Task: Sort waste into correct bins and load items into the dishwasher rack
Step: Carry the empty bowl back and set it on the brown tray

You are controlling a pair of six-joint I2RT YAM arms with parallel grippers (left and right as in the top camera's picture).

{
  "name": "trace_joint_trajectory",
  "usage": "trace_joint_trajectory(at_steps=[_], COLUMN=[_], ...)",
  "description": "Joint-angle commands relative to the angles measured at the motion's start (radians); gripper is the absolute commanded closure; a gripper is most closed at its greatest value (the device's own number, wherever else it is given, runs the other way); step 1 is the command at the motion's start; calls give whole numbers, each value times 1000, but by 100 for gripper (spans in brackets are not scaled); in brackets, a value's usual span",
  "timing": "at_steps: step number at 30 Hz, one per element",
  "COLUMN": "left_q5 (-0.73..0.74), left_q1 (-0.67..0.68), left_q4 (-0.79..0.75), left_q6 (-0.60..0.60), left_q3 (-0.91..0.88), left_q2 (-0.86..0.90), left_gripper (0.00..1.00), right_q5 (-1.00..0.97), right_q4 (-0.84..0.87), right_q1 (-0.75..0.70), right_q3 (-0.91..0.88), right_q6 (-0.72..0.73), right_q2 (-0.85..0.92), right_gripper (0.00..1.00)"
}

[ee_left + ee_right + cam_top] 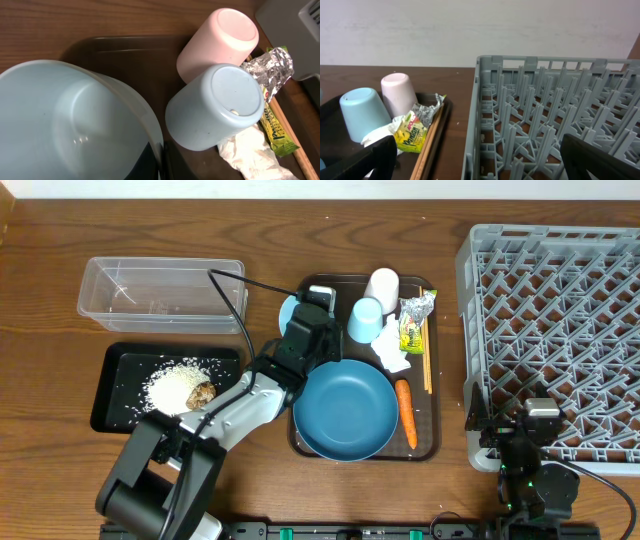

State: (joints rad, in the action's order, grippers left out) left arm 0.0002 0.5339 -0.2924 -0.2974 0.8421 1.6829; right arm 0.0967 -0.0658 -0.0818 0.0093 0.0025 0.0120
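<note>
My left gripper brings the bowl, tilted past the tray's edge, down toward the upturned light-blue cup, onto the tray (149,76) next.
My left gripper (305,320) (162,160) is shut on the rim of the small light-blue bowl (289,310) (65,120) at the brown serving tray's back left. Beside the bowl stand an upturned light-blue cup (365,320) (215,107) and a pink cup (383,284) (220,42). The snack wrapper (415,320) (272,100), tissue (392,352) (250,155), chopsticks (427,355), carrot (405,412) and dark-blue plate (345,412) lie on the same tray. Rice (180,385) and a brown lump (202,393) sit in the black tray (120,390). My right gripper (522,432) (485,165) hangs open and holds nothing at the grey rack's (560,330) (545,110) front left corner.
The clear tub (160,292) stands behind the black tray at the left. The brown serving tray (430,445) lies between the bins and the rack. A black cable (235,290) arcs over the tub's right end.
</note>
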Motion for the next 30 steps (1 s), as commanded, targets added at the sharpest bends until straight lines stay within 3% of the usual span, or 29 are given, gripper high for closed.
trace_joint_trajectory(at_steps=[1,18,20,22,23,30], left_q5=[11,18,18,18,18,17], left_q1=[3,45,45,45,45,45], left_q4=[-13,10,10,10,10,10], left_q6=[-19,-60,-60,-59,-59,-53], left_q3=[2,2,2,2,2,2], left_q2=[-1,49,49,49,49,-1], left_gripper=[94,93,83,62,58,58], right_q5=[1,1,1,1,1,1], right_q4=[-1,-1,-1,-1,-1,-1], right_q1=[-16,-16,-16,-16,-16,-16], right_q3=[-4,-4,-4,-4,-4,-4], right_q6=[-15,-15,-15,-15,-15,-15], right_q2=[-6,-6,-6,-6,-6,-6], right_gripper=[1,1,1,1,1,1])
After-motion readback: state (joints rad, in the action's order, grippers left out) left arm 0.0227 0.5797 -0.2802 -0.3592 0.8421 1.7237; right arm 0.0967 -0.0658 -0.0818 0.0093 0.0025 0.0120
